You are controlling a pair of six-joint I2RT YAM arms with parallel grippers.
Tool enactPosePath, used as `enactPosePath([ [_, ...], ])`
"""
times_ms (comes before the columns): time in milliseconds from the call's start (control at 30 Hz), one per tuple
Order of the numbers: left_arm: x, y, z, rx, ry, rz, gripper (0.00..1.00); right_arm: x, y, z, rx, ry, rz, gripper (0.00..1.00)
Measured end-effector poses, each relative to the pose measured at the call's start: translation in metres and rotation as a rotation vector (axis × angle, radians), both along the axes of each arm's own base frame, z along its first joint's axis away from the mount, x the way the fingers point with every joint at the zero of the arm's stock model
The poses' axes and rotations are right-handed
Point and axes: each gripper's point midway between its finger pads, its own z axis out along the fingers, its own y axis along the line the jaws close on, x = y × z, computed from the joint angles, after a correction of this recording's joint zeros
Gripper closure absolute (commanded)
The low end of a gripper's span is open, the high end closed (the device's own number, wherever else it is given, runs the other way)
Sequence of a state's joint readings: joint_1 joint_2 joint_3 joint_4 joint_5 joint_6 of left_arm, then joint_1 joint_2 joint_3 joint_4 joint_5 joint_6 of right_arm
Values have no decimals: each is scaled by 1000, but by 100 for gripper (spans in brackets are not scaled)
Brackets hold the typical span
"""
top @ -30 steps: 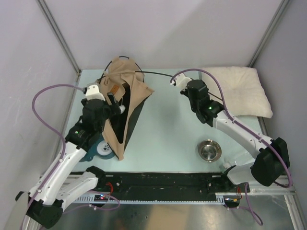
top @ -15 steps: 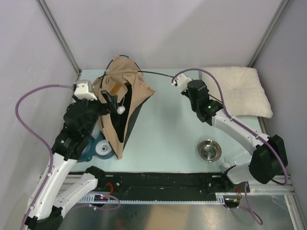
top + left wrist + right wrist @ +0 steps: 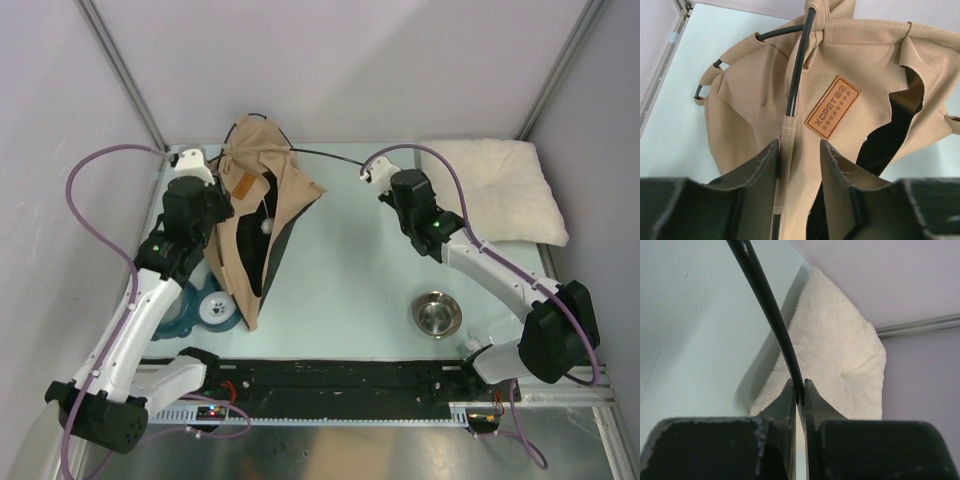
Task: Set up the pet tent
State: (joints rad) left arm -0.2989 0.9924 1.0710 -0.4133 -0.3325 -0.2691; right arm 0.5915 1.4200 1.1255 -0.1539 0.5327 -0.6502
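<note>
The black pole arcs from the tent (image 3: pixel 250 215) into the right gripper's fingers, so the robot needs to draw that gripper back toward the steel bowl (image 3: pixel 437 314) and release the pole's end.
The pet tent (image 3: pixel 250 215) lies part-collapsed at the table's back left, tan fabric with a dark opening, a brown label patch (image 3: pixel 832 106) and a white pompom (image 3: pixel 265 227). A thin black pole (image 3: pixel 799 65) runs through its fabric sleeve. My left gripper (image 3: pixel 222 205) is at the tent's upper left. In the left wrist view its jaws (image 3: pixel 799 145) stand apart, straddling the sleeve and pole below the label. My right gripper (image 3: pixel 400 195) is mid-table, shut (image 3: pixel 801 390) on the free end of a black pole (image 3: pixel 765 300) that arcs back to the tent.
A cream pillow (image 3: pixel 495 185) lies at the back right, just beyond the right gripper. A steel bowl (image 3: pixel 437 313) sits front right. A teal paw-print item (image 3: pixel 205 310) pokes out under the tent's front left. Grey walls close in the table (image 3: pixel 340 270).
My left arm has shifted slightly at the tent's upper left edge, and its jaws have narrowed around the pole sleeve. The right arm has barely moved.
</note>
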Motion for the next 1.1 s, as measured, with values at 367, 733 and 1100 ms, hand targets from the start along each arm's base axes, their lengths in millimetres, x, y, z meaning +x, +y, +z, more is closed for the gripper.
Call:
enactPosePath([
  [367, 9, 1, -1, 42, 23, -31, 100, -6, -2, -2, 21, 7, -2, 100],
  [733, 3, -8, 33, 42, -47, -108, 100, -17, -7, 22, 66, -47, -7, 100],
  [1100, -43, -7, 110, 18, -273, -186, 100, -55, 6, 75, 129, -173, 33, 100],
])
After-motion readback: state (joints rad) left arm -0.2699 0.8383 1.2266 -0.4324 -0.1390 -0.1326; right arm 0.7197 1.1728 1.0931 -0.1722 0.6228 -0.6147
